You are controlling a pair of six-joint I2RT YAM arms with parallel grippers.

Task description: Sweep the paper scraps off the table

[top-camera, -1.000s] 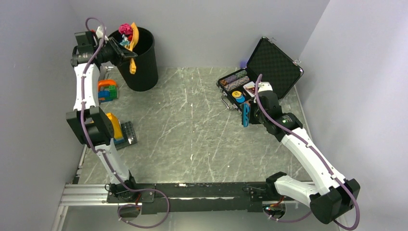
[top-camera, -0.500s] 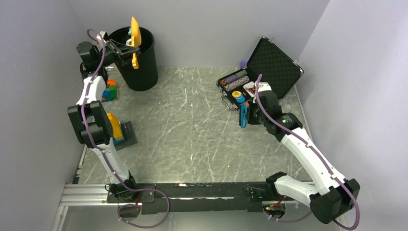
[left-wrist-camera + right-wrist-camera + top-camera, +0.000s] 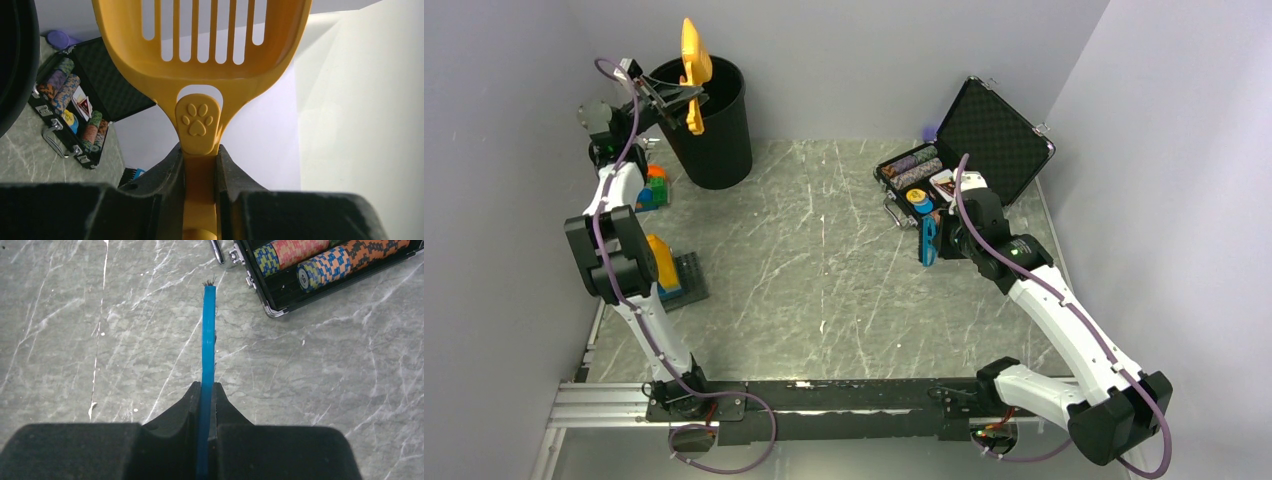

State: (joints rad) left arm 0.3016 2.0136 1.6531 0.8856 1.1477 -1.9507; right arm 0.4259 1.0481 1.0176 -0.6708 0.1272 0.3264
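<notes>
The table beside the case handle is clear below my right gripper, to its left in the top view, so I will lower the brush [image 3: 928, 240] there and let it go.
My left gripper [image 3: 682, 98] is shut on the handle of a yellow slotted scoop [image 3: 689, 58], held tipped on its side above the rim of a black bin [image 3: 724, 150] at the table's far left. In the left wrist view the scoop [image 3: 200, 60] is empty, its paw-print handle clamped between the jaws of my left gripper [image 3: 200, 150]. No paper scraps show in any view. My right gripper [image 3: 944, 238] is shut on a thin blue brush [image 3: 928, 240]. It hovers over the grey-green table [image 3: 824, 270]. The brush [image 3: 209, 330] points toward the case's corner.
An open black case [image 3: 989, 130] with rolls of poker chips [image 3: 320, 260] sits at the far right, close to the brush tip. Toy bricks [image 3: 649, 188] and a brick plate [image 3: 686, 278] lie along the left edge. Walls close in on three sides.
The left arm kept the scoop tipped on its side over the bin. The pink and red scraps that lay in it are gone from view. The right arm barely moved.
</notes>
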